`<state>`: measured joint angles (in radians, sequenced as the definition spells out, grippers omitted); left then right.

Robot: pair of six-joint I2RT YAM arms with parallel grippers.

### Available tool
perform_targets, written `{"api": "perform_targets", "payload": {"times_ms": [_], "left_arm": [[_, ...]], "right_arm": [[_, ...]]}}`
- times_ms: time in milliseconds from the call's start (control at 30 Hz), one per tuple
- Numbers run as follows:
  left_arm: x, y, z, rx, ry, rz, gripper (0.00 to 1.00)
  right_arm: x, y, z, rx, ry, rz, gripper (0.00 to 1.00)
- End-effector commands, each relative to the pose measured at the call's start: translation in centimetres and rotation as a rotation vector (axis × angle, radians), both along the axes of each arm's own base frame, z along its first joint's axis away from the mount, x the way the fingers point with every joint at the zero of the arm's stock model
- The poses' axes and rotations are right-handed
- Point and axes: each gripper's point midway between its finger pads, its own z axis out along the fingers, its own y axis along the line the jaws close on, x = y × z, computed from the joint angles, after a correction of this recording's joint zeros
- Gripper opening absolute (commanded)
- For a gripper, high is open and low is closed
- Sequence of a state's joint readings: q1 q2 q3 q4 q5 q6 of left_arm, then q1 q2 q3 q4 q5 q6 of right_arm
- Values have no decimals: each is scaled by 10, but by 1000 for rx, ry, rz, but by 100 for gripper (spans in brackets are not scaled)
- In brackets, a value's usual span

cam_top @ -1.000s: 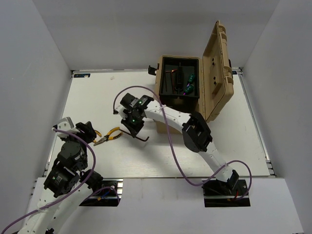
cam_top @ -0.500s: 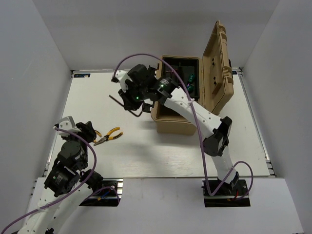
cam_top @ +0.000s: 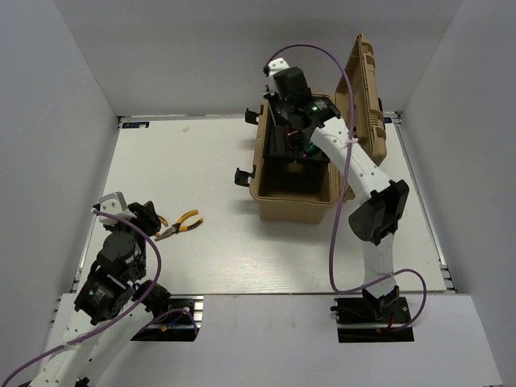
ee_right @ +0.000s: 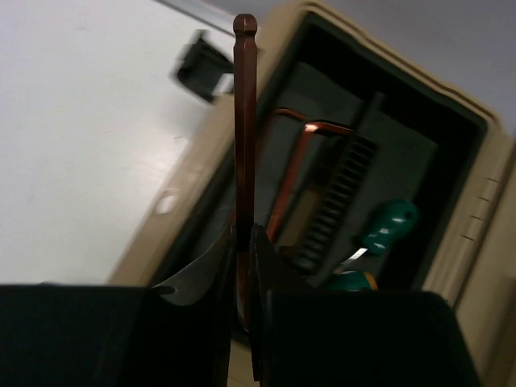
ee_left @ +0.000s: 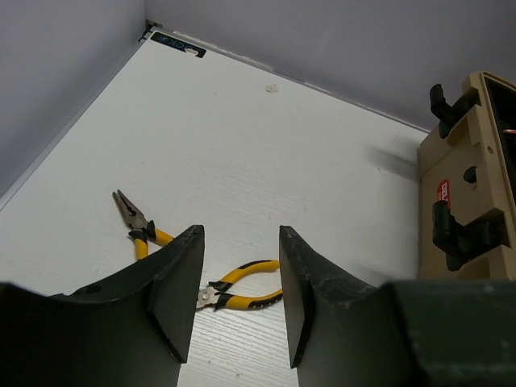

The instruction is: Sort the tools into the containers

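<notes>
The right gripper lowers the dark-red hex key down into the open toolbox beside the other two hex keys next and releases it, since that box holds matching tools.
My right gripper (cam_top: 284,109) hangs over the open tan toolbox (cam_top: 266,201) and is shut on a dark-red hex key (ee_right: 244,121), which stands up between its jaws above the box's left rim. Inside the box (ee_right: 201,193) lie another hex key (ee_right: 298,161) and green-handled screwdrivers (ee_right: 385,226). Two yellow-handled pliers (cam_top: 179,224) lie on the white table: one (ee_left: 246,286) between my left gripper's fingers in view, one (ee_left: 135,222) to its left. In the top view they lie beside the left arm. My left gripper (ee_left: 240,298) is open and empty, well above the table.
The toolbox lid (cam_top: 360,113) stands open on the right. Black latches (cam_top: 244,176) stick out from the box's left wall. Grey walls enclose the white table (cam_top: 201,169) on three sides. A purple cable (cam_top: 334,234) loops off the right arm.
My right gripper has carried the hex key from the middle of the table up and to the right, to above the toolbox. The left arm has barely moved.
</notes>
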<state>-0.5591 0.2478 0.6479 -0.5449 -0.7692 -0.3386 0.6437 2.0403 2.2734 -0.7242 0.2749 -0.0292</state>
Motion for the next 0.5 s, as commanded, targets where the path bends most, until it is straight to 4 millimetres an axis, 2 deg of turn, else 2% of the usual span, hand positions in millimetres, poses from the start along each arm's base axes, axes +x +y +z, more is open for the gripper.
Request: {"api": "perform_targets", "payload": {"times_ms": [0,100,167,367,467], "left_arm": [[3,-4,0,19,7,-18,52],[2,-4,0,19,7,-18,53],[4,-4,-2,24,15,-18,53],[6,-7,-2,25,18,-27,55],[7,-8,-4,30,27,-28,55]], "right_arm": [[18,-22,33,46,-122,-109,0],[33,-32,16,41,-99,-146,0],[39,-29,2,60,-68,-146,0],[50,-23,-14,122,-25,-158,0],[55,-27,-29,141,17,-173,0]]}}
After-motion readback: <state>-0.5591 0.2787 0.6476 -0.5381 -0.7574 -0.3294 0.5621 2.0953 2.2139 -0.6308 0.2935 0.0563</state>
